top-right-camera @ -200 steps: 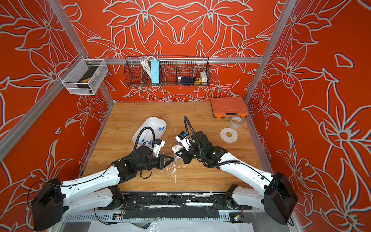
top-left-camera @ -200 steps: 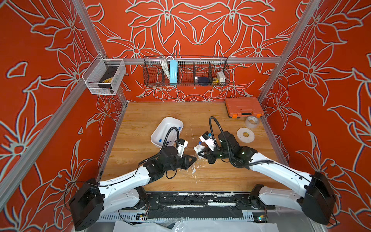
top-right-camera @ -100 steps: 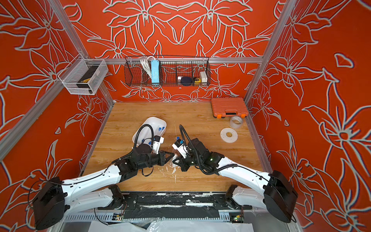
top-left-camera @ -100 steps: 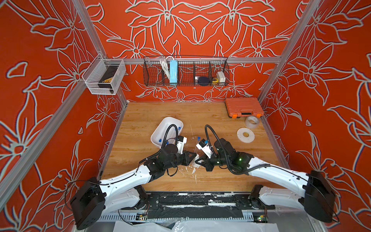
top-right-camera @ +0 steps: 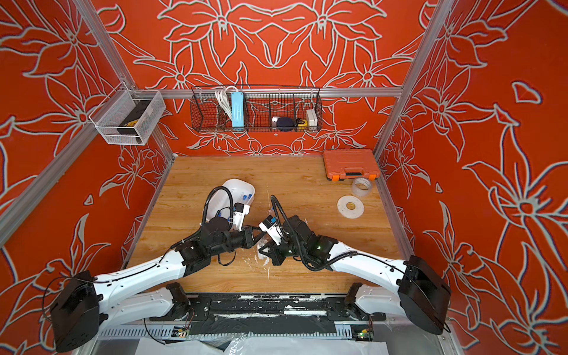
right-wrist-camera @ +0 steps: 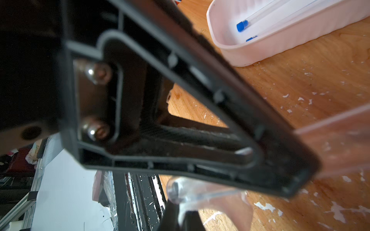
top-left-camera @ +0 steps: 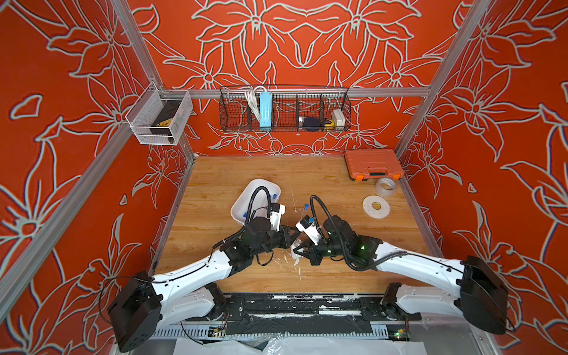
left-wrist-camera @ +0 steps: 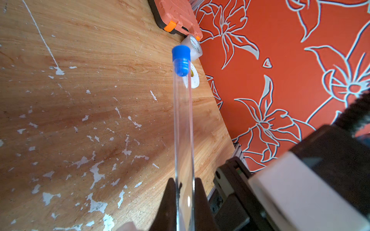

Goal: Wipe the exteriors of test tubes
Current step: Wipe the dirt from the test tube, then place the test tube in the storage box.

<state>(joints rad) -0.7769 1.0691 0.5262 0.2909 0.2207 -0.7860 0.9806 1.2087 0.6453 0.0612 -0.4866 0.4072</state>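
Observation:
My left gripper carries the tube outward over the white tray (top-left-camera: 246, 212) next and releases it. That tray holds more test tubes and lies outward, away from the tissue.
My left gripper (left-wrist-camera: 184, 186) is shut on the lower part of a clear test tube (left-wrist-camera: 183, 124) whose blue cap (left-wrist-camera: 181, 58) points away from it; its cap end (top-left-camera: 305, 206) rises toward the back. My right gripper (right-wrist-camera: 180, 218) is shut on a crumpled white tissue (right-wrist-camera: 224, 204), which lies against the tube's rounded bottom end (right-wrist-camera: 176, 190). In both top views the two grippers (top-left-camera: 293, 238) (top-left-camera: 299, 249) meet near the table's middle, with the tissue (top-right-camera: 262, 246) between them. More test tubes (right-wrist-camera: 258, 19) lie in a white tray (top-left-camera: 246, 212).
An orange case (top-left-camera: 373, 164), a clear tape roll (top-left-camera: 385, 186) and a flat white tape roll (top-left-camera: 376, 207) sit at the back right. A wire basket (top-left-camera: 284, 109) hangs on the back wall, a mesh basket (top-left-camera: 159, 118) on the left wall. White flecks mark the wood.
My right gripper has moved left and toward the front with the tissue, closing in on the left gripper. The left gripper has shifted slightly toward the back with the tube.

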